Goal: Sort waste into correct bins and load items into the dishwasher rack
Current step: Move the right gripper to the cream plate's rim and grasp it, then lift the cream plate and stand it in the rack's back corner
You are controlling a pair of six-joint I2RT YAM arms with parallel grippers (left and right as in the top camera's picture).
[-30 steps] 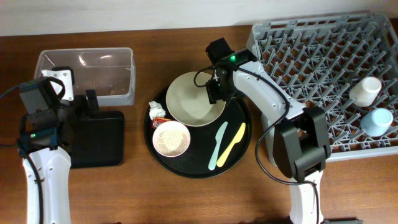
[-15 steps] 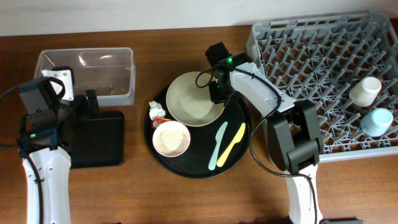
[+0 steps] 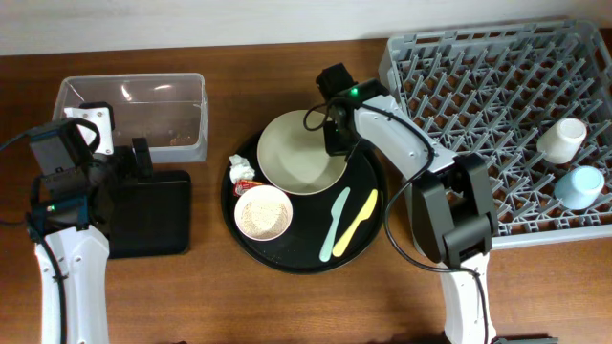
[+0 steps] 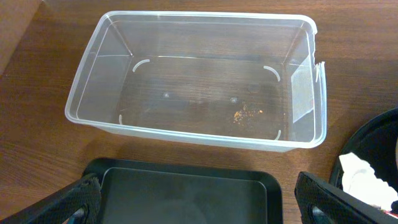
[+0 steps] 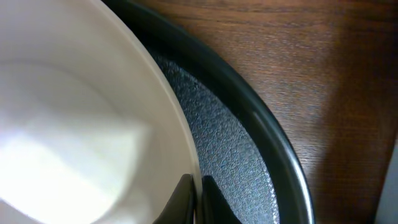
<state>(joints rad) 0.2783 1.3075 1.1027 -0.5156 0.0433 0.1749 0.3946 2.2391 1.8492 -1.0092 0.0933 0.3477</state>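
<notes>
My right gripper lifts and tilts next, and carries the plate (image 3: 298,153) into the rack's empty far slots, as these lie to its right in the overhead view.
The cream plate (image 3: 298,153) lies on the round black tray (image 3: 368,239). My right gripper (image 3: 335,137) is shut on the plate's right rim (image 5: 186,149), one finger inside and one outside. A pink-rimmed bowl (image 3: 262,213) of rice-like grains sits at the tray's front left, with a white paper wad (image 3: 240,164) and red wrapper (image 3: 248,182) beside it. A mint-green knife (image 3: 334,224) and yellow knife (image 3: 358,216) lie on the tray. My left gripper (image 4: 199,205) hangs open over the black rectangular tray (image 4: 186,196), in front of the clear tub (image 4: 199,74). The grey rack (image 3: 478,96) holds a white cup (image 3: 562,139) and a light-blue cup (image 3: 580,185).
The clear tub (image 3: 134,117) has a few crumbs on its floor. The black rectangular tray (image 3: 153,212) lies just in front of it at the left. The rack fills the right of the wooden table.
My right gripper has closed from part open onto the plate's right rim. The left arm has not moved.
</notes>
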